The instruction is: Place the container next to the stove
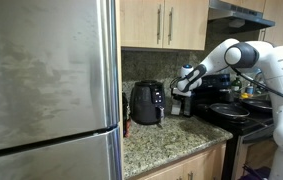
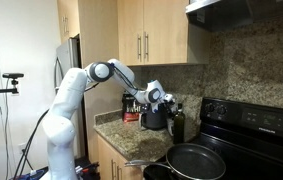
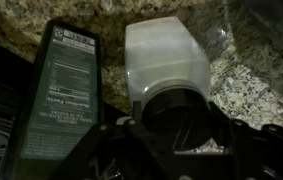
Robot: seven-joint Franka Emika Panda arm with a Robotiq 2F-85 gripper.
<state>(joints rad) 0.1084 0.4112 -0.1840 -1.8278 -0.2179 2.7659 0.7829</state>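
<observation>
The black lid moves away from the tall dark bottle toward the open granite by the air fryer next. My gripper releases the lid there, as the bottle stands close.
In the wrist view, a translucent white container [image 3: 166,55] with a black lid is held just above the granite counter [image 3: 256,85]. My gripper [image 3: 176,130] is right over it, with its fingers closed against the two sides of the black lid. In both exterior views the gripper [image 1: 184,86] [image 2: 162,97] is low over the counter's back corner. It hangs between the black air fryer [image 1: 147,102] and the stove [image 1: 243,113]. The stove [image 2: 253,122] has a black cooktop, a raised back panel and dark pans [image 2: 195,160] on it.
A tall dark bottle [image 3: 56,90] with a label stands close beside the container, and it shows by the stove edge [image 2: 177,124]. A steel fridge [image 1: 46,90] fills one side. Wooden cabinets [image 1: 166,22] and a range hood [image 2: 243,8] hang above.
</observation>
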